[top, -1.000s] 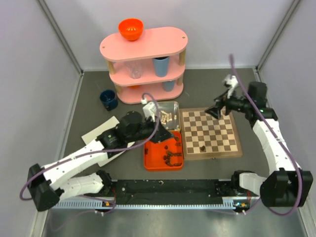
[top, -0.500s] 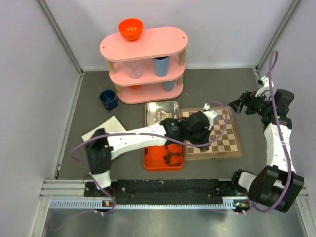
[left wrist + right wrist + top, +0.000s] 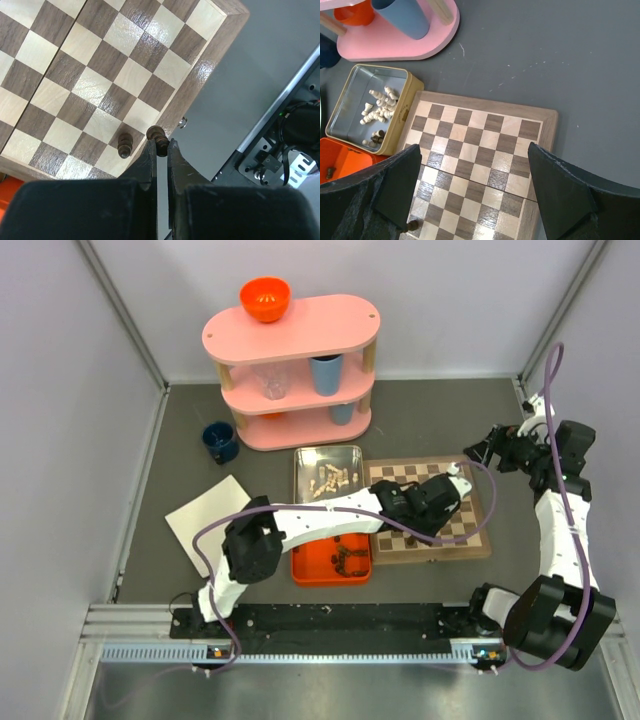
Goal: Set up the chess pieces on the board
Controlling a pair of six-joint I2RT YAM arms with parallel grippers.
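Note:
Next, the left gripper moves down from over the border onto the empty cream square (image 3: 141, 115) beside the standing dark piece, as that square lies below the gripper.
In the left wrist view my left gripper (image 3: 160, 146) is shut on a dark brown chess piece (image 3: 157, 133), held over the wooden border of the board (image 3: 100, 75). A second dark piece (image 3: 124, 145) stands on a square just left of it. From above, the left gripper (image 3: 447, 490) reaches over the board (image 3: 472, 532). My right gripper (image 3: 474, 146) stands wide open and empty, above the board (image 3: 485, 145); from above, the right gripper (image 3: 485, 452) hangs off the board's far right corner. Cream pieces (image 3: 379, 107) lie in the tin, dark ones (image 3: 345, 558) in the orange tray.
The silver tin (image 3: 300, 465) and the orange tray (image 3: 308, 572) sit left of the board. Behind them stands a pink three-tier shelf (image 3: 290, 335) with an orange bowl (image 3: 265, 298) and cups. A navy cup (image 3: 219, 440) and a white sheet (image 3: 205, 515) lie further left.
The left arm swung from the orange tray rightward across the board with the dark piece. The right arm drew back from the board's far edge to the right, then held still.

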